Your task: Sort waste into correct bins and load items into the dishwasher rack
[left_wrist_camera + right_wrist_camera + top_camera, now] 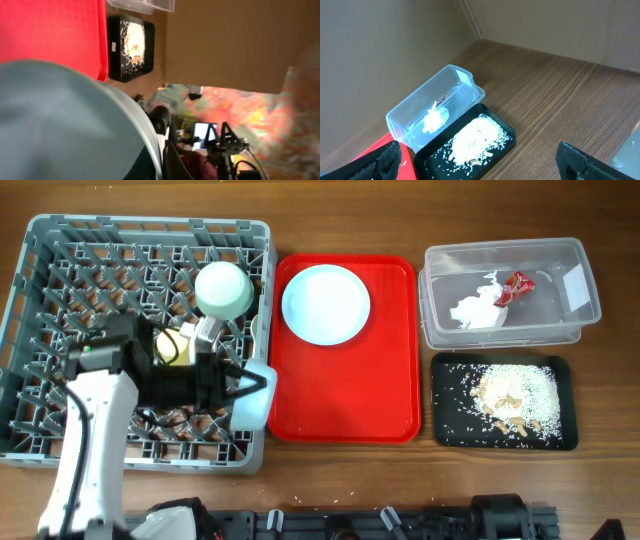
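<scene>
I should move my left gripper in from the rack's edge next and lower the pale blue round dish (253,398) at the rack's near corner, because the pegs there are empty.
The grey dishwasher rack (40,330) holds an upturned mint-green bowl (222,288) and the yellow cup (172,347). My left gripper (238,387) is at the rack's right edge, shut on a pale blue round dish (253,398) held on edge. That dish fills the lower left of the left wrist view (60,125). The light blue plate (325,303) lies on the red tray. The napkin (478,310) and red wrapper (518,285) are in the clear tub (505,255). Rice crumbs (515,392) lie in the black tray (445,430). My right gripper (477,150) is open above the table. I cannot make out the fork or spoon.
The flat red tray (345,395) lies between the rack and the bins. Bare wooden table (560,100) lies to the right of the tub and black tray. Cardboard walls stand behind the table in the right wrist view.
</scene>
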